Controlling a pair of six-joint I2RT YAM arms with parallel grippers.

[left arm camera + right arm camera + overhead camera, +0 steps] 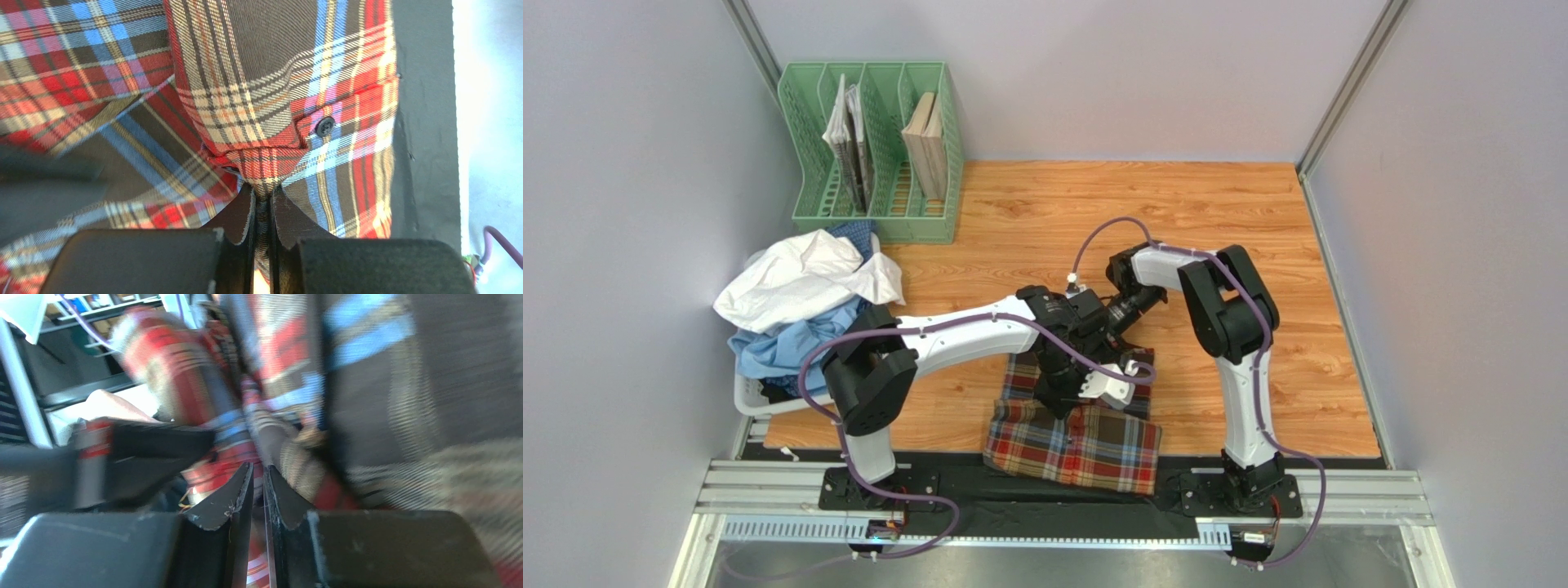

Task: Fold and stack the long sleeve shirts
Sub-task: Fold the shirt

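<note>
The left gripper will drag the tartan shirt's pinched fold outward toward the bare wood of the table and let go, since the shirt's near edge lies over the black strip.
The tartan shirt [1081, 441] lies partly folded at the table's front edge, between the two arm bases. My left gripper [1059, 402] reaches over it from the left. In the left wrist view, the left gripper [263, 195] is shut on a pinched fold of the tartan shirt [276, 79] next to a dark button [324, 126]. My right gripper [1109, 353] is close behind it over the shirt's far edge. In the blurred right wrist view, the right gripper [258, 473] has its jaws nearly together, with tartan cloth [288, 459] at the tips. A white shirt [805, 276] lies on a light blue shirt [787, 346] at the left.
A green file rack [879, 196] holding booklets stands at the back left. The white and blue pile sits in a white basket [748, 398] at the table's left edge. A black strip [946, 472] runs along the front edge. Grey walls close both sides.
</note>
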